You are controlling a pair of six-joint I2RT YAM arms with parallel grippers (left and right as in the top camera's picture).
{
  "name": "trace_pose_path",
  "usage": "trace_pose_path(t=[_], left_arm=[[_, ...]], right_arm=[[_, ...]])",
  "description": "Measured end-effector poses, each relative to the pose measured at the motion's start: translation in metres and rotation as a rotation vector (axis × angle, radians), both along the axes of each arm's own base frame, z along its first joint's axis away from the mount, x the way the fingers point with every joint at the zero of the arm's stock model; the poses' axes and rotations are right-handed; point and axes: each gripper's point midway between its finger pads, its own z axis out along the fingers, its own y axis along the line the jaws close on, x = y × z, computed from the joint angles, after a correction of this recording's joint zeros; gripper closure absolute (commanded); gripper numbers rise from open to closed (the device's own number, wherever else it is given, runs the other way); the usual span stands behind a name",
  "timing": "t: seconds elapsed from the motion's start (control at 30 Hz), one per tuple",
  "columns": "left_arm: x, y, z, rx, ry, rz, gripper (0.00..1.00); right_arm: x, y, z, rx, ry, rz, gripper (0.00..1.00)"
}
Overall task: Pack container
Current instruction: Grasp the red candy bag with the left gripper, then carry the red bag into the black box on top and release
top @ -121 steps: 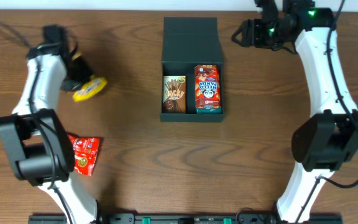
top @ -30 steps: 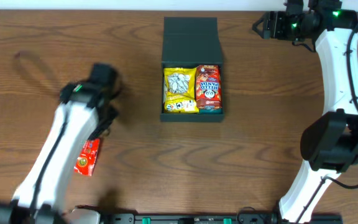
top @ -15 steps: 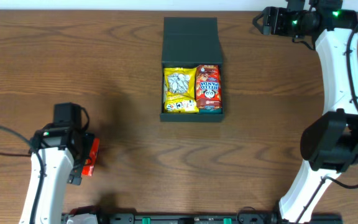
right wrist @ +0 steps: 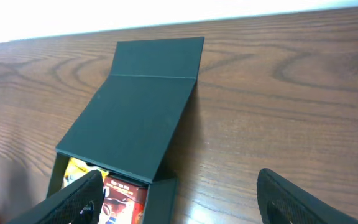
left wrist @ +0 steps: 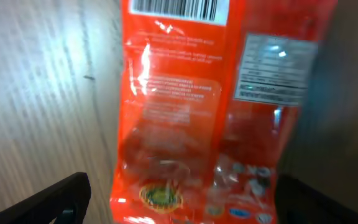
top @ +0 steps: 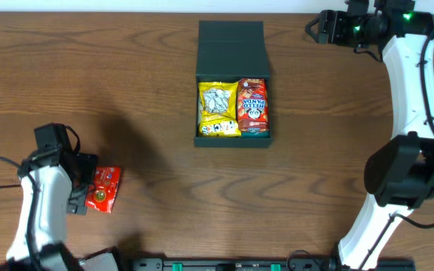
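Note:
I need to lower my left gripper onto the red snack packet and close across its width, as my open fingers are on either side.
The container (top: 232,137), a dark square box, sits at the table's far middle with its flap lid (top: 232,45) folded back. Inside lie a yellow snack packet (top: 218,109) and a red panda cookie box (top: 252,105). A red snack packet (top: 104,188) lies flat at the front left. My left gripper (top: 83,183) is open right over the red packet's (left wrist: 191,112) left edge, a finger (left wrist: 55,199) on either side and no pad touching it. My right gripper (top: 315,30) hovers open and empty at the far right, looking down on the container (right wrist: 135,118).
The wooden table's far edge (right wrist: 179,25) runs just behind the container's lid. The right arm (top: 409,98) stretches along the right side of the table. The left arm (top: 40,211) comes in from the front left corner.
The yellow packet has gone from my left gripper into the container. The left arm has swung back to the front left over the red packet, and its jaws have opened. The right arm has barely moved.

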Motion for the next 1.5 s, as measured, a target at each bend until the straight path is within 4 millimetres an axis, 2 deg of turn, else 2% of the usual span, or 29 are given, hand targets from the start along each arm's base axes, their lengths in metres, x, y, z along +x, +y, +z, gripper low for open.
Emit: trace_pose_path(t=[0.1, 0.2, 0.23, 0.37, 0.4, 0.43, 0.53, 0.67, 0.77, 0.87, 0.97, 1.03, 1.1, 1.17, 1.3, 1.4, 1.5], left_arm=[[0.003, -0.004, -0.017, -0.044, 0.040, -0.032, 0.05], [0.009, -0.005, -0.026, -0.063, 0.036, -0.052, 0.02], [0.011, -0.005, -0.027, -0.067, 0.035, -0.057, 0.06], [0.014, -0.006, -0.029, -0.074, 0.025, -0.084, 0.39], [0.014, -0.007, -0.029, -0.075, 0.025, -0.081, 0.56], [0.014, -0.006, -0.028, -0.075, 0.024, -0.087, 0.68], [0.017, -0.004, -0.024, -0.064, 0.021, -0.111, 0.82], [0.032, 0.002, -0.012, -0.042, -0.010, -0.163, 0.91], [0.052, 0.009, 0.005, -0.015, -0.052, -0.206, 0.93], [0.080, 0.012, 0.031, 0.030, -0.121, -0.265, 0.93], [0.114, 0.002, 0.058, 0.082, -0.208, -0.357, 0.94], [0.139, -0.017, 0.078, 0.113, -0.281, -0.448, 0.94], [0.164, -0.048, 0.095, 0.134, -0.361, -0.544, 0.94], [0.184, -0.086, 0.112, 0.139, -0.446, -0.642, 0.94], [0.208, -0.160, 0.134, 0.127, -0.569, -0.813, 0.94], [0.217, -0.215, 0.135, 0.092, -0.594, -0.940, 0.94], [0.227, -0.258, 0.119, 0.042, -0.565, -1.052, 0.94]], right_arm=[[0.000, 0.001, 0.000, 0.008, 0.005, -0.005, 0.23], [0.000, 0.001, 0.000, 0.014, 0.009, -0.009, 0.23], [-0.001, 0.001, 0.000, 0.016, 0.010, -0.010, 0.24], [-0.001, 0.001, 0.000, 0.021, 0.017, -0.015, 0.25], [-0.002, 0.001, -0.001, 0.022, 0.019, -0.015, 0.25], [-0.002, 0.001, -0.001, 0.023, 0.021, -0.017, 0.25], [-0.002, 0.001, -0.001, 0.025, 0.023, -0.019, 0.25], [-0.002, 0.001, -0.001, 0.027, 0.025, -0.022, 0.25], [-0.002, 0.001, -0.001, 0.028, 0.025, -0.022, 0.26], [-0.002, 0.002, 0.000, 0.029, 0.024, -0.021, 0.27], [-0.001, 0.002, 0.000, 0.029, 0.022, -0.021, 0.28], [-0.001, 0.001, 0.000, 0.029, 0.018, -0.021, 0.28], [0.000, 0.000, 0.001, 0.029, 0.016, -0.023, 0.28], [0.000, -0.002, 0.001, 0.029, 0.015, -0.028, 0.28], [0.001, -0.027, 0.001, 0.030, 0.014, -0.074, 0.28], [0.001, -0.051, 0.001, 0.033, 0.018, -0.121, 0.27], [-0.003, -0.068, -0.001, 0.036, 0.033, -0.157, 0.27]])
